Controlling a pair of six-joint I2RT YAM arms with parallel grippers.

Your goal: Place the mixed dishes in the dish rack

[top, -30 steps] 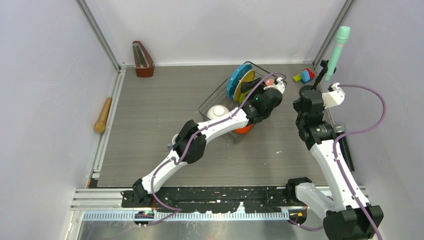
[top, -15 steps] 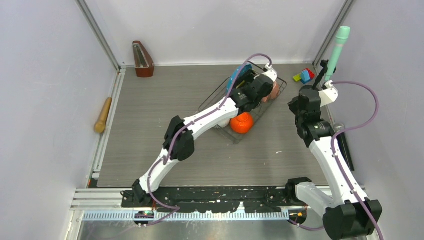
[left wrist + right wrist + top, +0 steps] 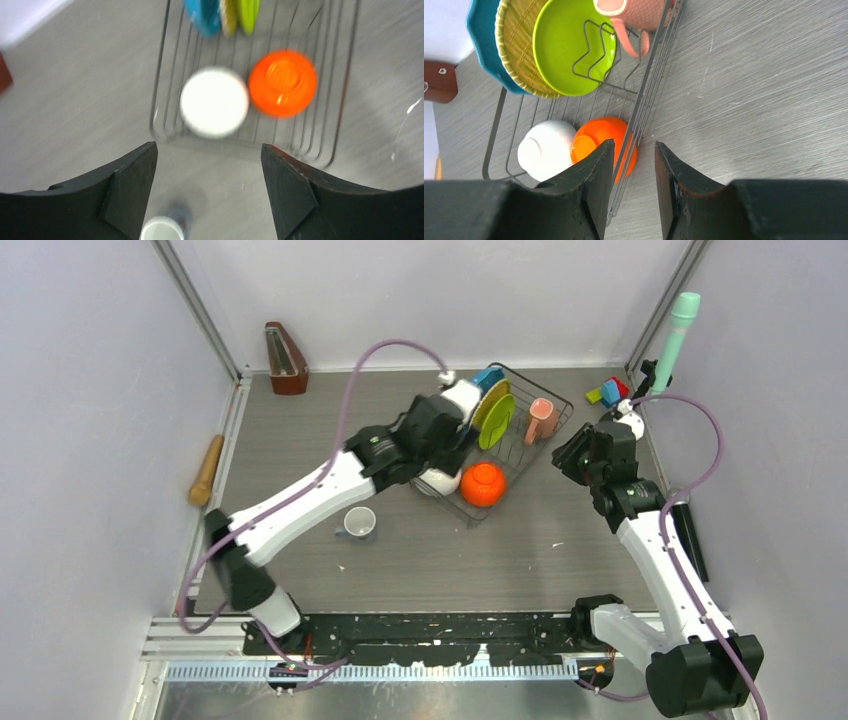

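Note:
Next, my left gripper moves back and down onto the unracked mug's rim [image 3: 374,521] [image 3: 182,232] opposite its handle. The mug stands below the gripper, to its left in the top view.
The black wire dish rack [image 3: 520,445] holds the blue plate [image 3: 488,377], the lime-green plate [image 3: 494,412], the pink mug [image 3: 541,418], the white bowl [image 3: 437,481] and the orange bowl [image 3: 483,483]. The pale grey-white mug [image 3: 358,523] stands on the table left of the rack. My left gripper [image 3: 428,453] is open and empty, high above the rack's near-left end; in its wrist view [image 3: 207,155] the white bowl [image 3: 214,102] and orange bowl [image 3: 282,82] lie ahead and the mug [image 3: 161,231] below. My right gripper [image 3: 566,454] hovers by the rack's right edge, jaws [image 3: 634,150] narrowly open and empty.
A straw-coloured plate [image 3: 516,50] stands between the blue and green plates. A wooden metronome [image 3: 286,358] is at the back left, a wooden roller [image 3: 207,469] by the left wall, coloured blocks [image 3: 608,392] and a green tube [image 3: 677,335] at the back right.
My left arm has swung back left from the rack's far end, leaving the pink mug in the rack. My right gripper has moved left toward the rack.

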